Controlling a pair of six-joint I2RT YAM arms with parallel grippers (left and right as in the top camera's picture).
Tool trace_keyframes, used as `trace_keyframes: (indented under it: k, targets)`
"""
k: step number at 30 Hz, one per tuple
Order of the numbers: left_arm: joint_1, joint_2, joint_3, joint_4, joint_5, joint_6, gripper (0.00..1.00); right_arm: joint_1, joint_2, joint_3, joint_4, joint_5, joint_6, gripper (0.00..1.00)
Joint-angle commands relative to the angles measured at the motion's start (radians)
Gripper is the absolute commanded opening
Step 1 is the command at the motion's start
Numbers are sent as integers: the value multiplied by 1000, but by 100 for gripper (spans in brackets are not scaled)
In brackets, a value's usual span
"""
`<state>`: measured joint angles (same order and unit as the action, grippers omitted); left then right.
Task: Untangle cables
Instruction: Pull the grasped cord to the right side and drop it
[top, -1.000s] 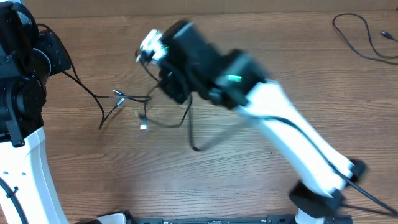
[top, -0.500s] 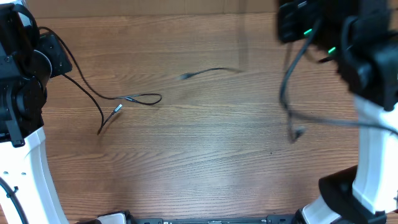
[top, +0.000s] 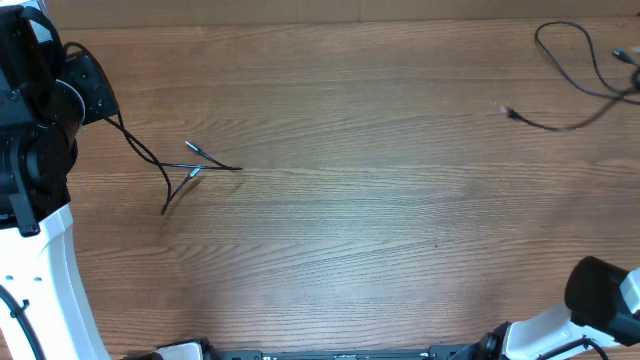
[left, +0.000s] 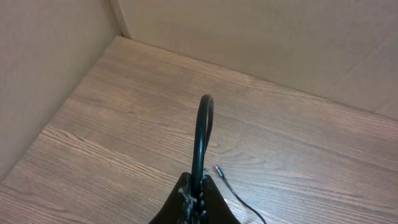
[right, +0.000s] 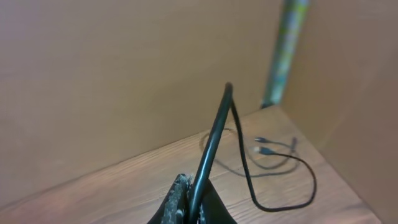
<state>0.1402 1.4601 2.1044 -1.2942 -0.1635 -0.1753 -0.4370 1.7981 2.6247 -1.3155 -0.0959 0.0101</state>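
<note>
I will next swing my right gripper toward the right in the wrist view. Then I will lower its cable onto the bare table beside the loose cable loop and release it.
One thin black cable (top: 150, 158) runs from my left arm (top: 45, 100) down to the table, with two silvery plug tips (top: 192, 148) lying at left centre. In the left wrist view my left gripper (left: 198, 190) is shut on this cable, which arches up (left: 204, 121) in front of it, and a plug tip (left: 219, 169) lies just beyond. My right gripper (right: 189, 196) is shut on another black cable (right: 214, 134). That cable hangs blurred at the overhead view's right (top: 555, 125). The right gripper itself is outside the overhead view.
A separate loose cable loop (top: 565, 55) lies at the table's far right corner, also in the right wrist view (right: 283, 165). Brown walls stand behind the table (left: 249, 31). The right arm's base (top: 605, 295) is at the lower right.
The right arm swung from left of centre to the far right and out of the overhead view, carrying one cable away. The left cable's loop stays at left.
</note>
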Motion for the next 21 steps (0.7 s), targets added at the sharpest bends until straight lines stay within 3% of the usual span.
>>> trace_keyframes:
  k: [1,11,21]
  targets:
    - [6,-9,6,0,8,23,4,-94,33,-54,40,-26,13,4]
    - [5,-13,6,-33,8,23,4,-235,152,-272,230,-26,13,4]
    - [3,-84,6,-58,130,22,4,-380,220,-289,349,-101,28,4]
